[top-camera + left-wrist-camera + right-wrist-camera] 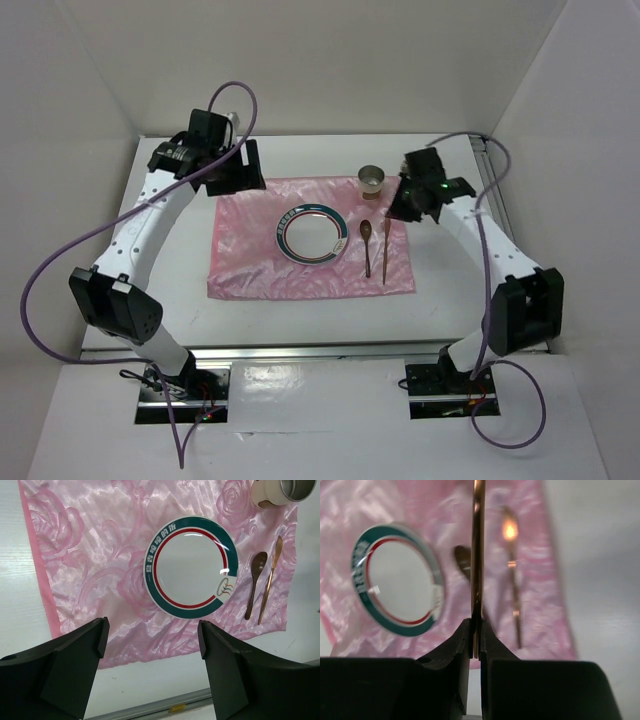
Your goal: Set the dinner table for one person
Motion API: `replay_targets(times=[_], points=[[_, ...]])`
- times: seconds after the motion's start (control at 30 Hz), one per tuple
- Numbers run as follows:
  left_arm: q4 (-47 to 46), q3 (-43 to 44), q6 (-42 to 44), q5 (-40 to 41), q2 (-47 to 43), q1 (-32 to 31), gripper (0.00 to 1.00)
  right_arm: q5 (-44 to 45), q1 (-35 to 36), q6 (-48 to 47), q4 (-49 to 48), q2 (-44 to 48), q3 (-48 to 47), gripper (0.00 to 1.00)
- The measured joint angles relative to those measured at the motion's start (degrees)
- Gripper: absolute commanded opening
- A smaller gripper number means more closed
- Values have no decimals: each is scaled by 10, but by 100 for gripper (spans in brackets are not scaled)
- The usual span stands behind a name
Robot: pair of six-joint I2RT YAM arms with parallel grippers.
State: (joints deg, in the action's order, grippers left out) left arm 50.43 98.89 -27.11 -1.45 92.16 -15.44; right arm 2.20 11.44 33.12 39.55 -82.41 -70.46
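Note:
I will next carry the utensil (478,555) across to the left in the top view with my right gripper. Then I will lower it and let go of it on the bare cloth below, past the plate.
On the white dinner table (300,320) lies a shiny pink cloth (250,260). A white plate (312,235) with a green and red rim sits on its middle. Right of the plate (190,567) lie a copper spoon (254,582) and a copper knife (270,580), side by side. My right gripper (400,208) hovers over the cloth's far right corner, shut on a thin copper utensil (478,555) seen edge-on; it sticks out past the fingertips. What kind of utensil it is I cannot tell. My left gripper (152,647) is open and holds nothing, above the cloth's far left edge.
A metal cup (371,180) in a pale sleeve stands on the cloth's far edge, just left of my right gripper. White walls close in the table on three sides. A metal rail (320,350) runs along the near edge.

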Motion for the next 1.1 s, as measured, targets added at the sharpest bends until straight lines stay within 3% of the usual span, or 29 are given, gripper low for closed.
replay_targets(times=[0.2,0.4,0.63,0.87,0.97,1.0,1.03,1.1], points=[[32,68,-4,6,-3,8,90,-48,183,4,-14,-142,-144,0],[20,54,-36,29,-66,14,88,-99,294,17,-35,-307,-304,0],[14,33,-63,39,-130,24,87,-139,347,40,-63,-478,-459,0],[14,23,-63,43,-136,34,87,-164,351,74,-94,-560,-479,0],[15,14,-63,44,-139,38,87,-174,352,85,-103,-581,-482,16],[15,11,-63,44,-140,39,87,-176,352,88,-104,-585,-482,29],[18,11,-63,44,-140,41,87,-178,352,91,-103,-586,-482,35],[19,11,-63,45,-141,44,87,-179,352,95,-105,-586,-482,43]])
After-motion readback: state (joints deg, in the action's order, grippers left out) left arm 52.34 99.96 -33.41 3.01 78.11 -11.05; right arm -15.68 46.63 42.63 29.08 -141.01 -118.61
